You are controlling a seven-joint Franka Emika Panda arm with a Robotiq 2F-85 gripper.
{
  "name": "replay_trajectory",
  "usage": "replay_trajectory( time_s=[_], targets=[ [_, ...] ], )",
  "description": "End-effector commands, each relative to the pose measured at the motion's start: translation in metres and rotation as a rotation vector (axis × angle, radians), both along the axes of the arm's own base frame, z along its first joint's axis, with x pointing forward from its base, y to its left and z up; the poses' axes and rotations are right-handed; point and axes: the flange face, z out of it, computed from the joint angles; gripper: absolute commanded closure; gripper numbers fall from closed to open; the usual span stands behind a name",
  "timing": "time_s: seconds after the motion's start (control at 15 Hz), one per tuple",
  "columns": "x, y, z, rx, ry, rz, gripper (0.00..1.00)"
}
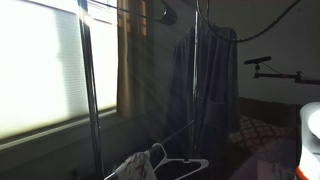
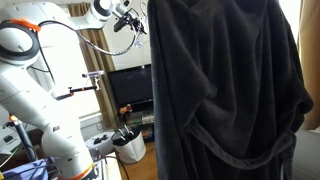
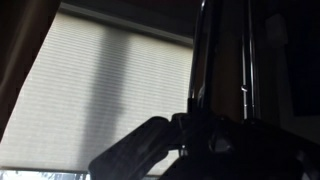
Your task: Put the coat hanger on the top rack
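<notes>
The coat hanger sits close beside the far pole, so I will next move my gripper along the top rack (image 1: 140, 8) toward the window-side pole and release the hanger between the poles.
The garment stand's top rack (image 1: 140, 8) runs between two shiny upright poles (image 1: 88, 80) near the ceiling. My gripper (image 1: 167, 15) is up at that rail, just left of the far pole. It also shows in an exterior view (image 2: 126, 17), next to a hanging dark robe. Thin dark wires of the coat hanger (image 1: 130, 13) run left from the gripper along the rail, so it seems shut on the hanger. In the wrist view the jaws (image 3: 190, 135) are a dark silhouette against the blinds, with a thin wire (image 3: 190, 100) rising beside a pole (image 3: 205, 50).
A dark robe (image 1: 205, 80) hangs from the rail and fills much of an exterior view (image 2: 220, 90). A white hanger (image 1: 170, 160) hangs on the thin lower crossbar (image 1: 150, 148). A bright window with blinds (image 1: 40, 70) is behind the stand.
</notes>
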Motion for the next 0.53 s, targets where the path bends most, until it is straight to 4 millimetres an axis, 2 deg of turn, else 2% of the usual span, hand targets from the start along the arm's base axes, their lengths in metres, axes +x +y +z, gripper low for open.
replay_trajectory(
  time_s=[0.0,0.47],
  targets=[
    [0.022,0.014,0.000,0.039,0.050,-0.084,0.98],
    [0.064,0.001,0.009,0.120,0.121,-0.202,0.98]
  ],
)
